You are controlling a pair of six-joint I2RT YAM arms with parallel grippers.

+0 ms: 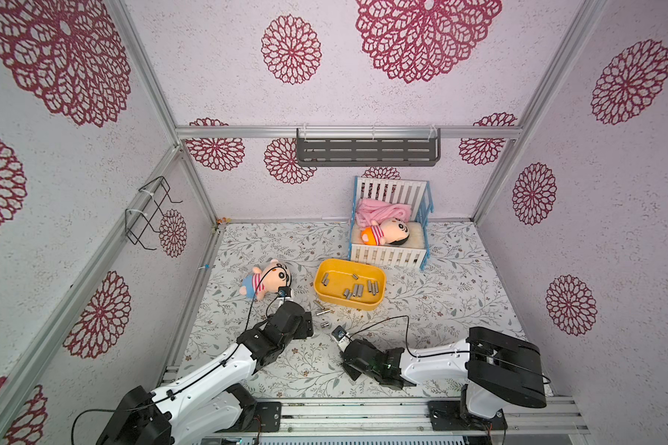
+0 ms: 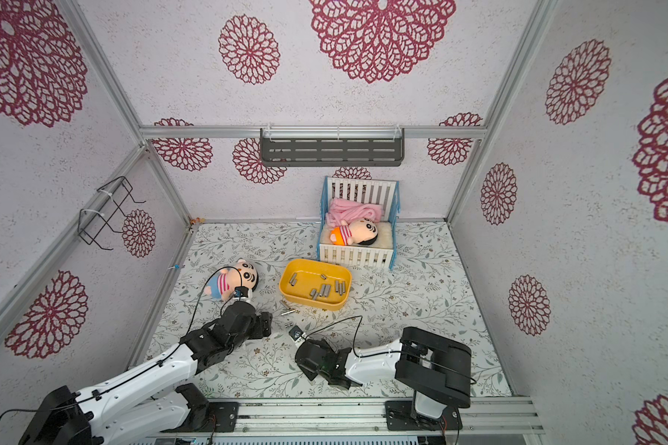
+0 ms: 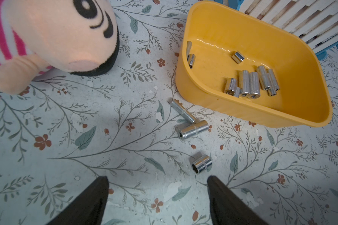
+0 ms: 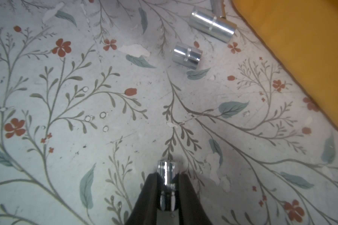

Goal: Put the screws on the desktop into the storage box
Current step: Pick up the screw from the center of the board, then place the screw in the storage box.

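Observation:
The right gripper lifts above the storage box's rim next, moves outward and releases the socket, since the box's end away from the plush doll lies that way.
The yellow storage box (image 1: 348,304) (image 3: 203,25) sits mid-desktop (image 1: 440,300) with several silver sockets (image 3: 249,83) lying in it. Three sockets rest on the desktop just in front of it: a long thin one (image 3: 181,111), a thicker one (image 3: 192,132) touching it, and a short one (image 3: 201,163) (image 4: 187,55). My left gripper (image 3: 157,178) is open just short of the short socket, holding nothing. My right gripper (image 4: 167,176) is shut on another silver socket (image 4: 167,185), low over the desktop, near the desktop's front edge.
A plush doll (image 1: 265,279) lies left of the box, close to my left arm. Behind the box stands a white-and-blue crib (image 1: 388,256) holding another doll and a pink blanket. A grey shelf (image 1: 367,152) hangs on the back wall, a wire rack (image 1: 151,212) on the left wall.

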